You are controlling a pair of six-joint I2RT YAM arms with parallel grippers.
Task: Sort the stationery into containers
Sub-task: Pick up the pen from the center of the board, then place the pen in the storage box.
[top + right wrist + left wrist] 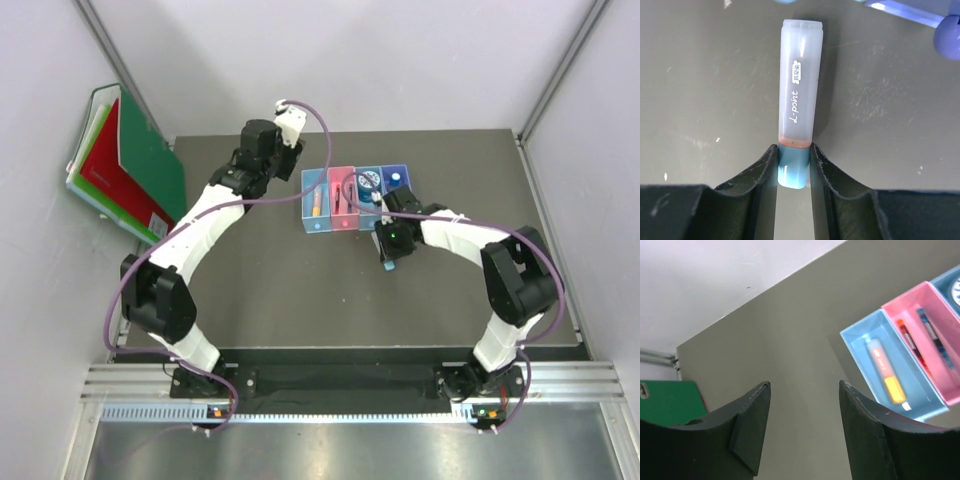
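The light-blue bin lies outward and to the right gripper's left in the top view, so the robot's right gripper should next lift the light-blue stick, bring it over the light-blue bin (308,190) and then let it go.
My right gripper (793,150) is shut on the light-blue end of the light-blue stick (799,95), whose clear cap points away over the table. In the top view it (390,255) is just in front of the row of four bins. The light-blue bin (308,190) holds the yellow-pink stick (885,372). The pink bin (945,305) holds the red-black pen (910,340) and the blue pen (932,335). The round blue tin (368,181) lies in the blue bin and the grey-capped bottle (396,180) in the violet-blue bin. My left gripper (805,385) is open and empty, left of the bins. The eraser is out of view.
Green and red folders (130,165) lean at the far left, off the table's corner; the green one shows in the left wrist view (670,400). White walls close the back and sides. A corner of the violet-blue bin (905,12) lies just beyond the held stick.
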